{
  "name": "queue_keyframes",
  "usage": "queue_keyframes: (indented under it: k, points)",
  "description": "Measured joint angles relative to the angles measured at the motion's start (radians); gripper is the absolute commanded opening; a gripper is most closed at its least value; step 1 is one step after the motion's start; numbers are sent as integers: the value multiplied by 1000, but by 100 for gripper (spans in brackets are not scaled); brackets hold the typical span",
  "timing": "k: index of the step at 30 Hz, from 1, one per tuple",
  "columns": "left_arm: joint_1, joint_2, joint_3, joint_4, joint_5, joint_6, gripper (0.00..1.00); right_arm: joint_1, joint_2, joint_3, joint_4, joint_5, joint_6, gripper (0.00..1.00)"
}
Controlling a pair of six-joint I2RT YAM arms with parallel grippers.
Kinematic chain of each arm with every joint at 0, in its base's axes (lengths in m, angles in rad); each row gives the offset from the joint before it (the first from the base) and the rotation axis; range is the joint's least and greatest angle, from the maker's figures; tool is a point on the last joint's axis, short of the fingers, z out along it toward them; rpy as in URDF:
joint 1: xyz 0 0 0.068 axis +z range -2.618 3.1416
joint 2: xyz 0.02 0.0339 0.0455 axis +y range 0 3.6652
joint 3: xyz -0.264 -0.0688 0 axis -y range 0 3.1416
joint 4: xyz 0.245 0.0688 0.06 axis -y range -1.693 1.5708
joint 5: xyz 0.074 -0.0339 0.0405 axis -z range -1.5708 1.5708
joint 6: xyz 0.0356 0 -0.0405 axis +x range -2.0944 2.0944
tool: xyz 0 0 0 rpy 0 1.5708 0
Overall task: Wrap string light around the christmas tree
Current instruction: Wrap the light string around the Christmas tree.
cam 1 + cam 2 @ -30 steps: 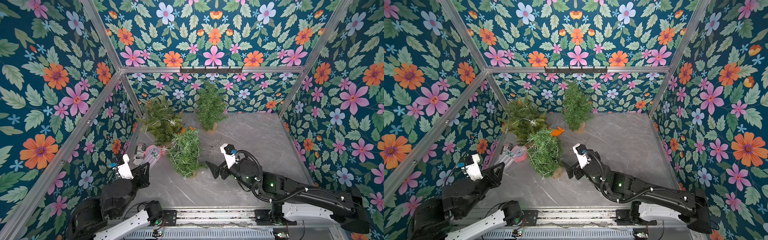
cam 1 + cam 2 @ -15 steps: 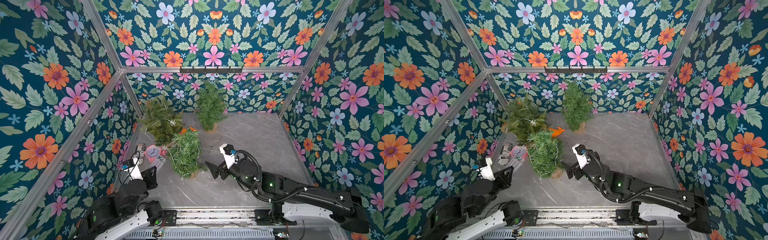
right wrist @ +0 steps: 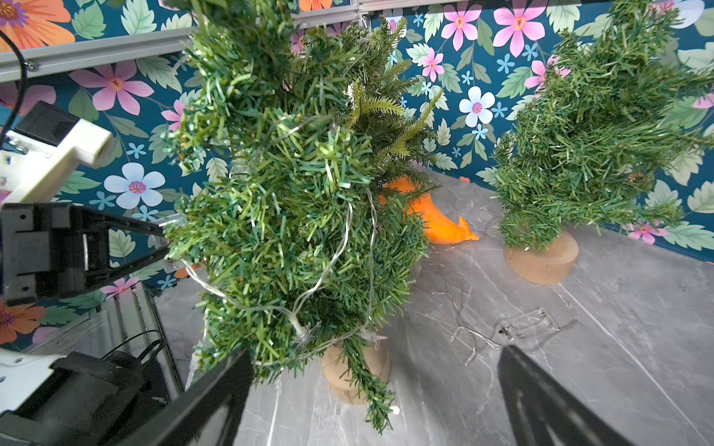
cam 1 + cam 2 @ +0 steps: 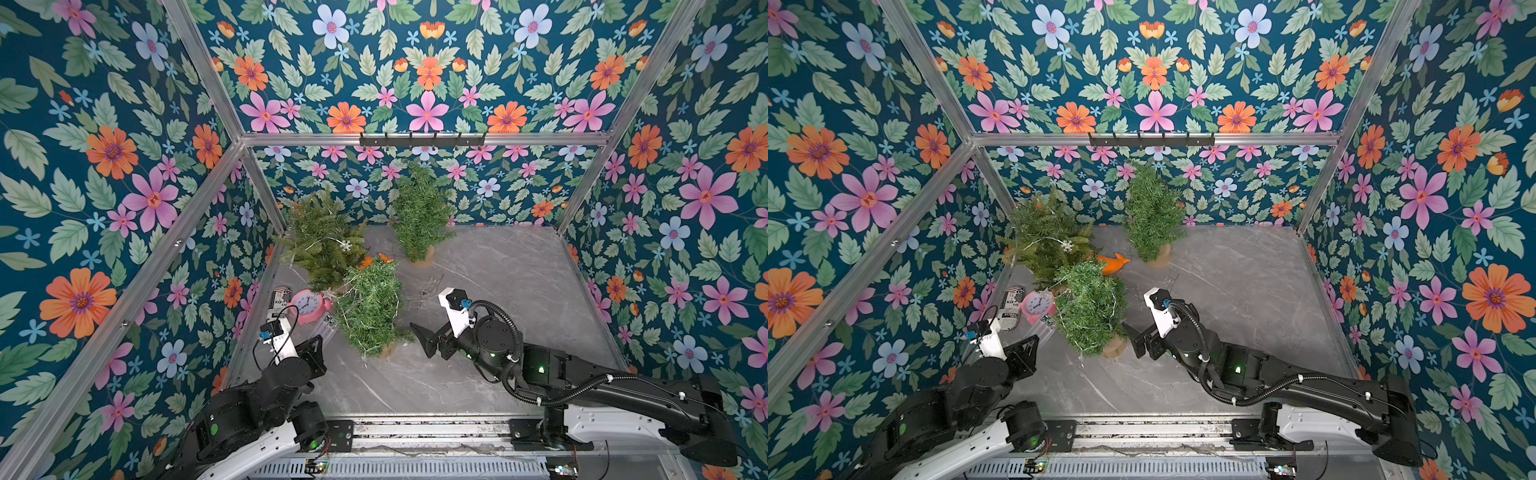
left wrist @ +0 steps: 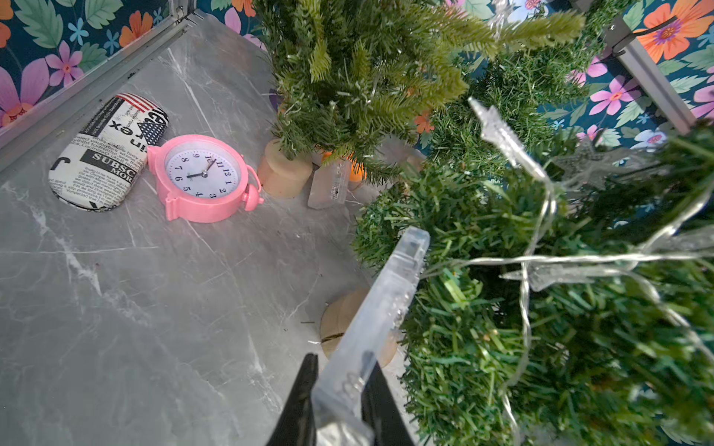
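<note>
Next, my left gripper eases toward the front christmas tree and frees the battery box beside the branches above its base (image 4: 348, 326) (image 5: 439, 319), since the string light already loops round the branches.
The front christmas tree (image 4: 370, 316) stands on a wooden base, with the thin clear string light (image 5: 541, 258) looped round its branches, and the string light (image 3: 332, 262) also hangs down its side. My left gripper (image 5: 342, 370) is shut on the string's clear plastic battery box (image 5: 386, 301), just left of the tree about halfway up its foliage. In both top views the left gripper (image 4: 318, 347) (image 4: 1027, 347) is close against the foliage. My right gripper (image 3: 376, 353) stands wide open to the right of the trunk, holding nothing, and appears in both top views (image 4: 422, 336) (image 4: 1136, 338).
Two more trees stand behind: one (image 4: 324, 245) with lights and a snowflake, one (image 4: 419, 216) bare. A pink alarm clock (image 5: 201, 177) and a newsprint case (image 5: 104, 154) lie by the left wall. An orange toy (image 3: 432, 220) and a loose clear box with wire (image 3: 525, 328) lie on the floor.
My left arm has come down and shifted slightly toward the front tree, carrying the clear battery box. The right arm has held still.
</note>
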Motion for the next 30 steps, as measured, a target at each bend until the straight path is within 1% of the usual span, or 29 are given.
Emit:
queue_keyframes:
  k: [4, 11, 16, 18, 21, 27, 30]
  points:
    - [0, 3, -3, -2, -3, -7, 5, 0, 3, 0, 0, 0, 0, 100]
    - [-1, 8, -10, -32, -48, -98, 5, 0, 6, -2, 1, 0, -3, 100]
    - [-1, 53, -37, -43, -77, -163, 6, 0, 6, -6, 3, 0, -3, 100]
    - [-1, 72, -37, -48, -88, -187, 9, 0, 6, -6, 2, 0, -3, 100]
    - [-1, 84, -42, -40, -93, -186, 12, 0, 5, -8, 3, 0, -3, 100]
    - [0, 74, -87, 52, -63, -151, 20, 0, 1, -18, 2, 0, -3, 100]
    - [0, 57, -96, 85, -43, -138, 27, 0, -1, -19, 2, 0, -3, 100]
